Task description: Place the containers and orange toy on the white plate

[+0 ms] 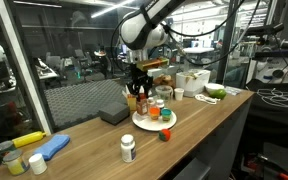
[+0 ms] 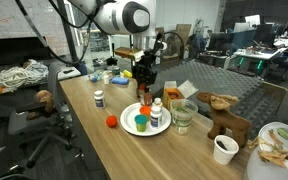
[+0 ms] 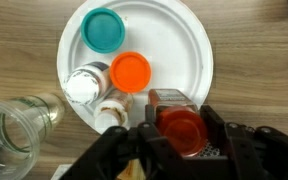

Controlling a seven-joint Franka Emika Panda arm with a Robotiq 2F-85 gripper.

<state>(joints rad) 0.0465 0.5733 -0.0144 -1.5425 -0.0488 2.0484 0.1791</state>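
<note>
White surface still shows bare on the plate (image 1: pixel 144 125) near its rim. The red-capped bottle shifts slightly toward the orange-lidded container (image 3: pixel 131 71) with my gripper next and comes down there.
The white plate (image 3: pixel 174 40) holds a teal-lidded container (image 3: pixel 103 30), an orange-lidded container (image 3: pixel 131 71) and a white-capped bottle (image 3: pixel 84 86). My gripper (image 3: pixel 181 135) is shut on a red-capped bottle (image 3: pixel 179 122) and holds it upright over the plate's far rim. In both exterior views the gripper (image 1: pixel 139 93) (image 2: pixel 144 85) hangs just above the plate (image 1: pixel 144 125) (image 2: pixel 130 128). A small orange toy (image 1: pixel 166 134) (image 2: pixel 111 122) lies on the table beside the plate. A white pill bottle (image 1: pixel 128 148) (image 2: pixel 99 99) stands apart on the wood.
A clear plastic cup with a green logo (image 3: pixel 14 130) (image 2: pixel 183 115) stands next to the plate. A black box (image 1: pixel 114 113), white tubs (image 1: pixel 191 82) and a blue and yellow item (image 1: pixel 46 147) sit along the table. A plush toy moose (image 2: pixel 224 115) and paper cup (image 2: pixel 224 150) stand nearby.
</note>
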